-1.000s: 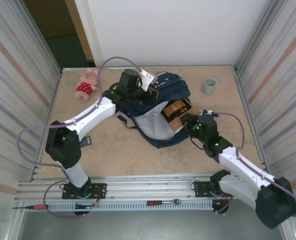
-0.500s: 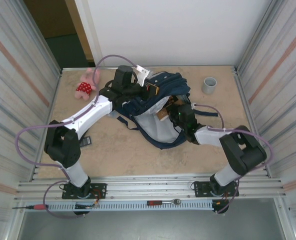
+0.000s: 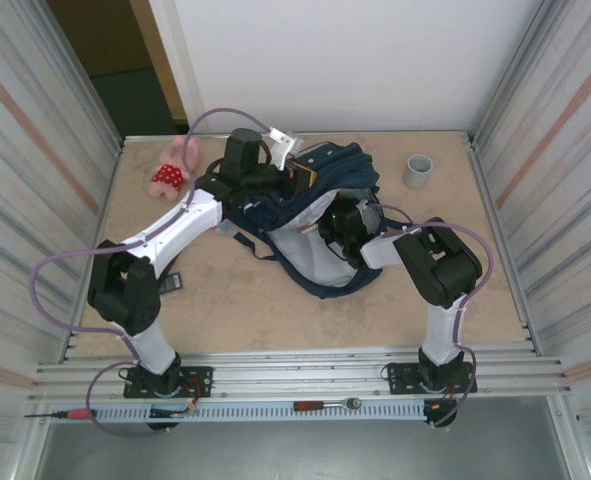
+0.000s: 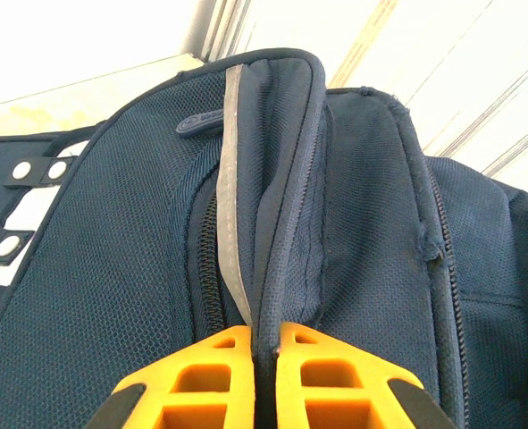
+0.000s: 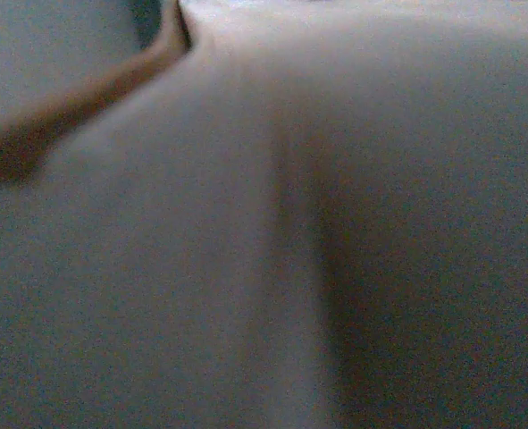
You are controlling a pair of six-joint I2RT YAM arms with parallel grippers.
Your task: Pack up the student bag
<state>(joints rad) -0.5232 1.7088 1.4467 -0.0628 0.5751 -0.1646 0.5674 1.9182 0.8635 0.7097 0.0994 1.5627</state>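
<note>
My left gripper will move the bag's piped edge back and down over the bag's opening (image 3: 313, 252) next, then let go of the piped edge, because the pale lining is still uncovered.
The student bag (image 3: 320, 215) lies in the middle of the table, navy blue, its mouth held open so the pale lining (image 3: 305, 250) shows. My left gripper (image 3: 293, 176) is at the bag's far top edge. In the left wrist view its yellow fingers (image 4: 214, 375) are shut on the piped rim of the bag (image 4: 112, 232), beside a zip and a grey stripe. My right arm (image 3: 400, 245) reaches from the right into the bag's mouth, wrist (image 3: 343, 222) inside and fingers hidden. In the right wrist view a dim, blurred grey surface (image 5: 201, 232) sits close to the lens.
A pink plush toy (image 3: 172, 168) lies at the back left and a grey cup (image 3: 417, 170) stands at the back right. A small dark object (image 3: 173, 283) lies by the left arm. A ratchet (image 3: 327, 405) rests on the front rail. Ribbed walls close in both sides.
My right arm swung from the bag's right side into its mouth, carrying a flat brown thing that has gone out of sight inside. The left gripper kept its hold on the rim.
</note>
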